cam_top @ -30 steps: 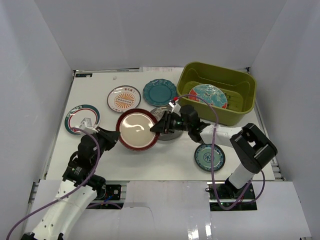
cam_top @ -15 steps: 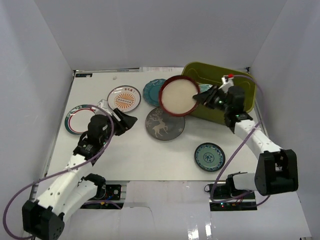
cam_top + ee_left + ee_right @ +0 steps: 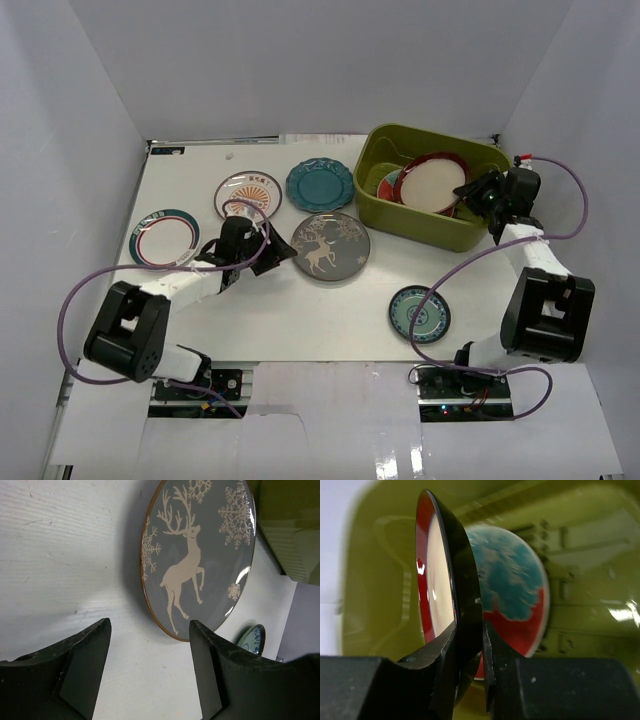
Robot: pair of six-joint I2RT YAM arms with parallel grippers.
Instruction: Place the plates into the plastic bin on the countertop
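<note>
The cream plate (image 3: 432, 182) in my right gripper will next go down, still tilted, toward the bottom of the bin below it, partly over the blue and red plate. Then I will release the cream plate's rim.
My right gripper (image 3: 472, 193) (image 3: 469, 636) is shut on the rim of the dark-rimmed cream plate (image 3: 432, 182) (image 3: 436, 575), which it holds tilted inside the olive-green plastic bin (image 3: 432, 232) (image 3: 592, 540). A red-teal floral plate (image 3: 389, 184) (image 3: 515, 590) lies in the bin behind it. My left gripper (image 3: 277, 250) (image 3: 150, 627) stands open and empty low over the countertop (image 3: 300, 300), just left of the grey deer plate (image 3: 331, 246) (image 3: 200, 555), not touching it.
On the countertop lie an orange sunburst plate (image 3: 248, 195), a scalloped teal plate (image 3: 320, 184), a green-rimmed white plate (image 3: 163, 237) and a small teal patterned plate (image 3: 419, 313) (image 3: 252, 637). White walls enclose three sides.
My right gripper carried the dark-rimmed plate from the middle of the countertop up and into the bin. My left gripper let go of it, opened, and moved right to the deer plate.
</note>
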